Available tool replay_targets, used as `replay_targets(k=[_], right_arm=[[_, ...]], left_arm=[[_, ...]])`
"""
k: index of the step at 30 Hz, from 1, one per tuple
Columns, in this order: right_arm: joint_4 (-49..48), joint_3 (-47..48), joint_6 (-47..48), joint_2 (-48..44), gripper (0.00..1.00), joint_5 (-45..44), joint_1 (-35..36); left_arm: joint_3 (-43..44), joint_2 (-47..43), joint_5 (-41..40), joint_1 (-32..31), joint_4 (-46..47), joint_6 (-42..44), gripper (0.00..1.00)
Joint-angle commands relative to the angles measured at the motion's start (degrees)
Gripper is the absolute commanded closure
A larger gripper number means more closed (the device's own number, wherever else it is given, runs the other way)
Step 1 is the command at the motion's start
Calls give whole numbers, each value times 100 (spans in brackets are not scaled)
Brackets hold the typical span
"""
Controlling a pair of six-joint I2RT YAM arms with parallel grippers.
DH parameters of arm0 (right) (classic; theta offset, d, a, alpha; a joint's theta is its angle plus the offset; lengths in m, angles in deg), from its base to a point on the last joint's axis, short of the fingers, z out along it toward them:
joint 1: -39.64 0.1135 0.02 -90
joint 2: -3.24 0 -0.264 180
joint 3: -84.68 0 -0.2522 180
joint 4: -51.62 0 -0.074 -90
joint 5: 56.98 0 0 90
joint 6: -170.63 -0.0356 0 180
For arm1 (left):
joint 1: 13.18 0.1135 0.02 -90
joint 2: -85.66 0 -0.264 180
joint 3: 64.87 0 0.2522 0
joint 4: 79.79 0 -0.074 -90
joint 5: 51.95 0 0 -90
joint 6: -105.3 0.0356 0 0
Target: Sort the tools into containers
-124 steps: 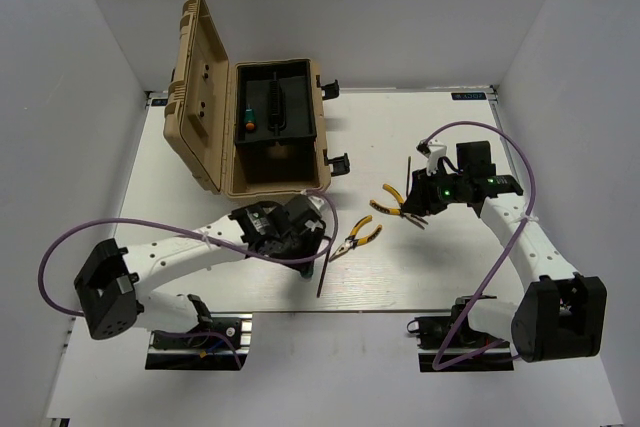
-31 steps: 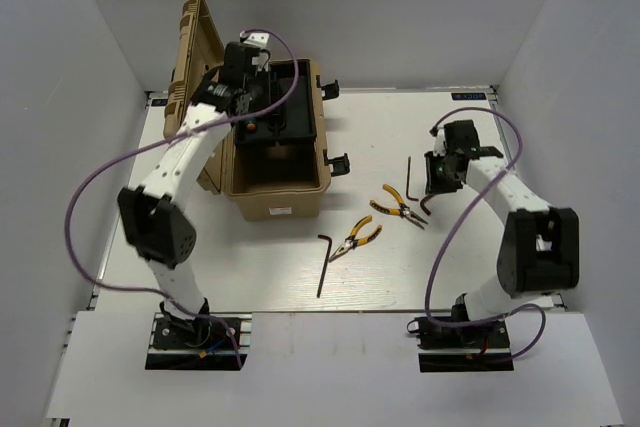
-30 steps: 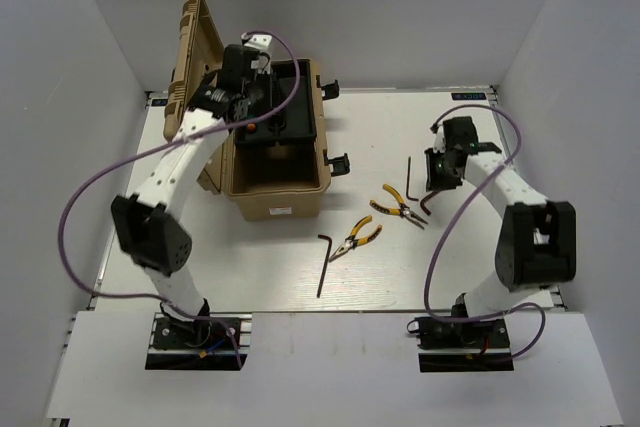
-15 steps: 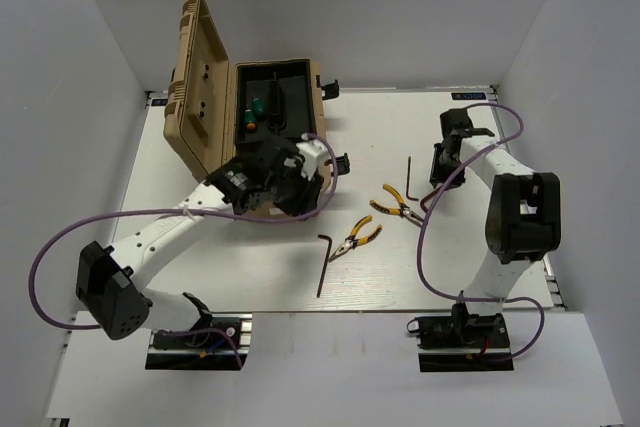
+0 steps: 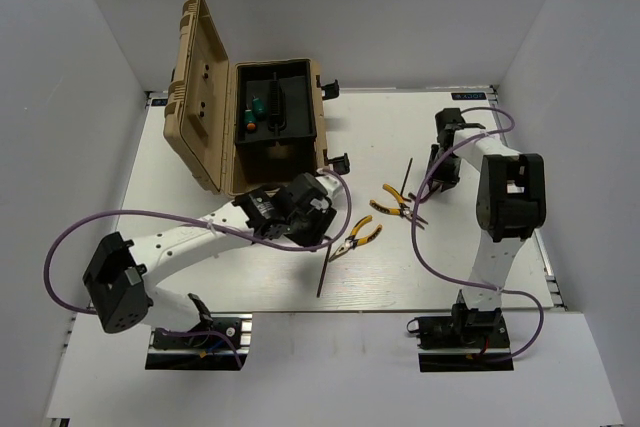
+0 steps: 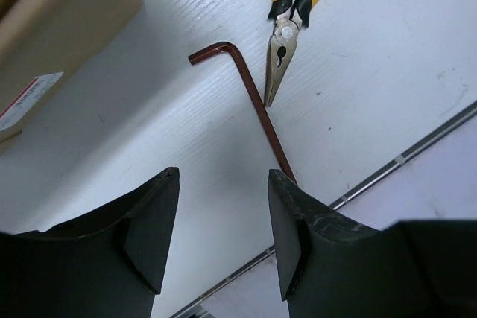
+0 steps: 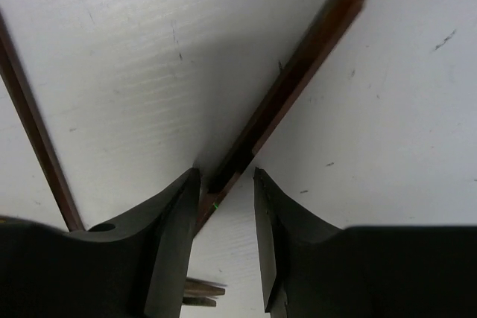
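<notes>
I will next lower my left gripper back onto the hex key's stem, past the ends of the yellow-handled pliers, turning to match the slanted hex key, which is below it toward the base.
The tan toolbox (image 5: 200,97) stands open at the back left. Two green screwdrivers (image 5: 257,105) lie in its black tray (image 5: 295,112). My left gripper (image 5: 312,232) (image 6: 223,176) hangs open and empty in front of the box, just above an L-shaped hex key (image 5: 322,265) (image 6: 250,102). Yellow-handled pliers (image 5: 357,235) (image 6: 287,35) lie beside that key. A second pair of pliers (image 5: 397,204) lies further right. My right gripper (image 5: 437,175) (image 7: 226,176) is open low over the table. A hex key shaft (image 7: 298,65) runs between its fingertips and touches the left finger (image 7: 175,214).
Another thin dark shaft (image 7: 33,132) (image 5: 408,175) lies left of the right gripper, and plier tips (image 7: 201,292) show below it. The toolbox corner (image 6: 52,20) is close to my left gripper. The table's front edge strip (image 6: 417,147) runs just past the near hex key.
My left arm has come back from the toolbox tray and hangs over the table in front of the box, its jaws open. A second green screwdriver lies in the tray. The right jaws have widened.
</notes>
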Motion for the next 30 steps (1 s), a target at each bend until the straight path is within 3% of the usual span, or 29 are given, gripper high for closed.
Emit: replay_targets(k=[1,10,13,14,30], right_arm=[[133,150,-197,232,58,11,-43],[80,45,-284,416,62,213,-43],[80,-43,-320,434,84,362,-78],[80,-60,-328,417,99,397,-113],[150,-359,102,-620,100,2392,-623]], left_arm=[[-95,145,-511,-184,162,-378,38],[-526,365,-1116,-605,434,-809,38],[-588,506,-1223,-719,486,-861,38],[-649,585,-1275,-772,557,-862,38],[-641,1227,-819,-1176,1129,-1073,35]])
